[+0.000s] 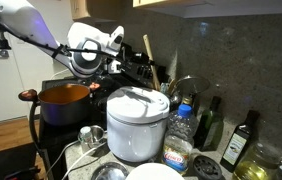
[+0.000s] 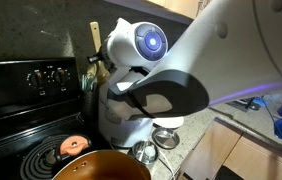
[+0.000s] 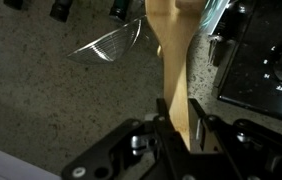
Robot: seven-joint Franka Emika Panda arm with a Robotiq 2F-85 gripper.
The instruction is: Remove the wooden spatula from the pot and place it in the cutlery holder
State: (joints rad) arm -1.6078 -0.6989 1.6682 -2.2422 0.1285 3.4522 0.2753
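The gripper will next go over the utensils (image 2: 88,98) standing beside the white cooker, lower the wooden spatula and let go of it, since the robot holds the spatula higher than those utensils.
My gripper (image 3: 179,104) is shut on the wooden spatula (image 3: 171,50), a light-brown flat stick that runs up from between the jaws. In an exterior view the spatula (image 1: 149,52) stands nearly upright above the gripper (image 1: 144,72), against the back wall behind the white cooker. It also shows in an exterior view (image 2: 94,35), with the gripper mostly hidden behind the arm. The pot (image 1: 63,97), dark with an orange-brown inside, sits on the stove away from the spatula, and its rim shows at the bottom of an exterior view (image 2: 101,165). I cannot pick out the cutlery holder clearly.
A white rice cooker (image 1: 136,120) stands on the counter with metal cups (image 1: 91,135) in front. Bottles (image 1: 241,140) stand along the wall. A mesh strainer (image 3: 111,42) stands propped up in front of the speckled wall. The black stove panel (image 3: 271,70) is beside it.
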